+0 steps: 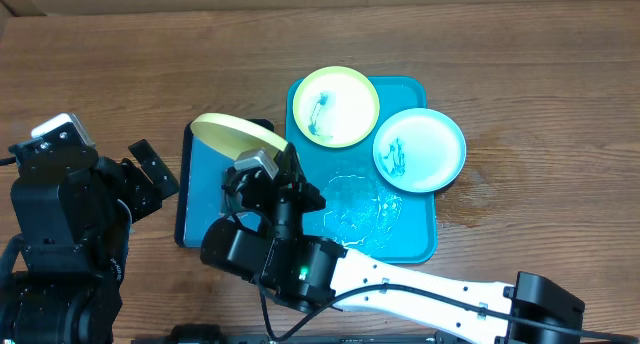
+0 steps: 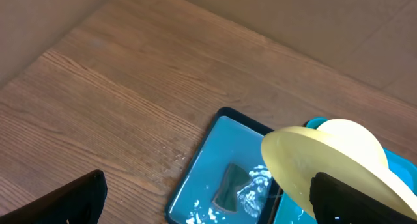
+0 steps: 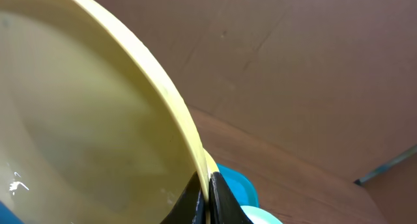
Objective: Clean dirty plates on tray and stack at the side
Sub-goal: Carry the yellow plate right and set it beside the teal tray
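Observation:
The robot's right gripper should lift the yellow-green plate past the light blue plate, then lower it flat and release it on the tabletop, where the bare wood is open.
My right gripper is shut on the rim of a yellow-green plate and holds it tilted on edge above the small blue tray; it fills the right wrist view and shows in the left wrist view. A second yellow-green plate and a light blue plate, both with blue-green smears, lie on the turquoise tray. My left gripper is open and empty at the left of the small tray.
The small black-rimmed blue tray holds water and a dark sponge. Water is pooled on the turquoise tray's near half. Wooden table lies all round.

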Controlling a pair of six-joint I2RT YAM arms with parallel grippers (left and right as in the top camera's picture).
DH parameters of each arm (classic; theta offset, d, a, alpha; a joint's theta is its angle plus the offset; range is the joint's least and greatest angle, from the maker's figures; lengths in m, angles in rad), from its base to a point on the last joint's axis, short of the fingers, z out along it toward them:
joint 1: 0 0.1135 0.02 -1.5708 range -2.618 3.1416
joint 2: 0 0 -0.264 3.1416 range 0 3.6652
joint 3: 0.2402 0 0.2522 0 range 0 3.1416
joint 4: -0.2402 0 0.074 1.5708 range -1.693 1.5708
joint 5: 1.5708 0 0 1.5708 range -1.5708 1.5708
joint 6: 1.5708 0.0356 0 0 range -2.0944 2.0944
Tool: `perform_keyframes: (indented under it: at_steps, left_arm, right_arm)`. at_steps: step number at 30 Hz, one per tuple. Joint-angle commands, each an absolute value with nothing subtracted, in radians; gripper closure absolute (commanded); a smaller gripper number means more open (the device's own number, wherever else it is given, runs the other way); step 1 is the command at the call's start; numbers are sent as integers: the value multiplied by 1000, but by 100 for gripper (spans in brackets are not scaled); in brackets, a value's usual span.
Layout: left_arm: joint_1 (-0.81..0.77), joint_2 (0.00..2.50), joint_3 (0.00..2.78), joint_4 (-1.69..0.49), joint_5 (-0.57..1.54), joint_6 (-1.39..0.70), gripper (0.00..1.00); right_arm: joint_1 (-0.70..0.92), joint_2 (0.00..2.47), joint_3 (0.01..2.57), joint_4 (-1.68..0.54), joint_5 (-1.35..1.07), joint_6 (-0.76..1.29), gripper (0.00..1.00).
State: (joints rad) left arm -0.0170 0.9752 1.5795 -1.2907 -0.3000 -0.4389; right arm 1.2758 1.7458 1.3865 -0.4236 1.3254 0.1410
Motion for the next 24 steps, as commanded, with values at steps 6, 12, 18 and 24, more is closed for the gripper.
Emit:
perform_keyframes:
  at_steps: [6,12,18,24]
  left_arm:
    - [-10,975,1593,-1291,-321,-453,0]
    - [-10,976,1592,-1318,-321,-452,0]
    - [-11,980,1592,-1339,-317,-453,0]
    - [-11,984,1592,-1339,-256,-453,0]
  right_arm:
    - [1283,1734,1410,-406,1229,161,96]
    - [1179,1724,1410,-435,745,386,96]
    - [927,1618,1410,-480,158,556,96]
    - [592,1428,1410,-541,-198,583,96]
